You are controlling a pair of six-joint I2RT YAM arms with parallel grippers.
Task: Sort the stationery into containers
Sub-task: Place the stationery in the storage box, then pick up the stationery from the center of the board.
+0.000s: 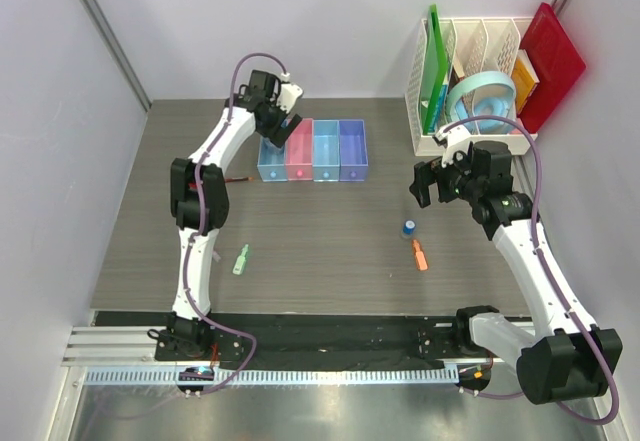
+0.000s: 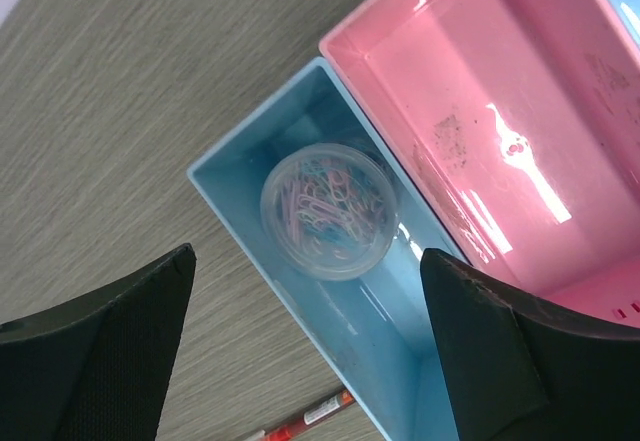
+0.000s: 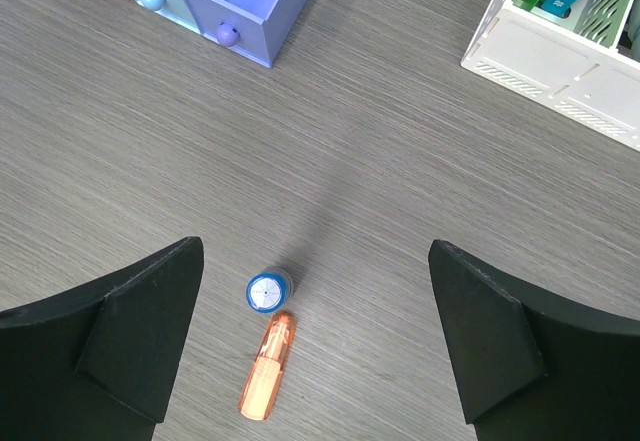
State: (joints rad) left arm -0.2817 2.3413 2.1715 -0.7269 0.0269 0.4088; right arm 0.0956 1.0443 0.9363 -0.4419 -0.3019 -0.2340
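Observation:
I will move my right gripper down and back around the blue cap of the standing piece (image 1: 408,227) and close it there, because the cap's round top faces up.
Four joined bins stand in a row: light blue (image 1: 272,153), pink (image 1: 299,149), light blue (image 1: 326,149), purple-blue (image 1: 352,149). My left gripper (image 1: 283,126) hovers open and empty over the left light-blue bin (image 2: 400,351), where a clear round box of paper clips (image 2: 328,211) lies. A dark red pen (image 2: 305,418) lies on the table beside that bin. My right gripper (image 1: 430,186) is open and empty above a blue-capped piece (image 3: 268,291) and an orange marker (image 3: 267,364). A light green marker (image 1: 241,259) lies near the left arm. No red ball-like piece shows.
A large white slotted rack (image 1: 470,71) with a green board, a red board and a pair of light-blue headphones stands at the back right, near my right arm; its corner shows in the right wrist view (image 3: 570,71). The pink bin (image 2: 480,111) looks empty.

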